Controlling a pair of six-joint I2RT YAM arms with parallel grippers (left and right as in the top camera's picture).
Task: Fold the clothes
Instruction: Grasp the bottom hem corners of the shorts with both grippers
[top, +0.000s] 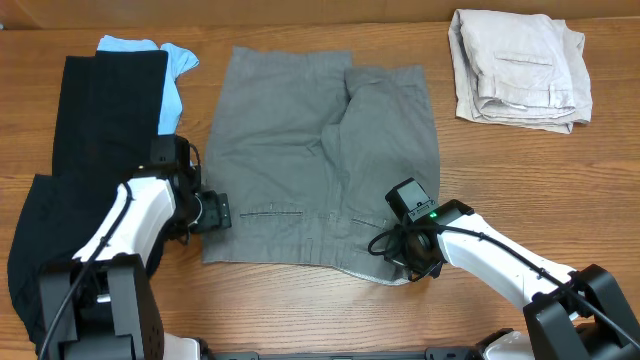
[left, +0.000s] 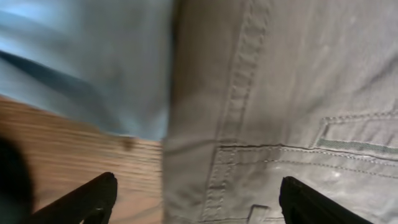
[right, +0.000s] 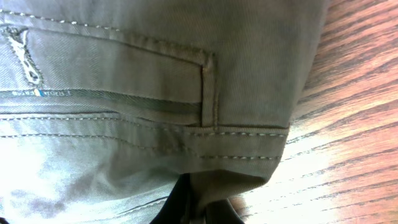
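My right gripper lifts its pinch next, carries it outward and releases it well above the table, so the waistband lands on the far side, as the waistband faces me now.
The clothes, a pair of mid-grey shorts (top: 320, 160), lie spread flat in the middle of the table with the waistband toward me. My left gripper (top: 225, 213) is open at the waistband's left end. In the left wrist view its fingers (left: 87, 199) straddle the shorts' side edge (left: 280, 93), one over bare wood and one over the fabric. My right gripper (top: 398, 262) sits at the waistband's right corner. In the right wrist view that gripper (right: 214, 205) is shut on a pinch of the corner just below the back pocket (right: 124, 99).
A black garment (top: 90, 130) lies along the left side with a light blue cloth (top: 170, 75) partly under it, close to my left arm. Folded pale beige shorts (top: 520, 65) sit at the back right. Bare wood (top: 300, 310) runs along the front.
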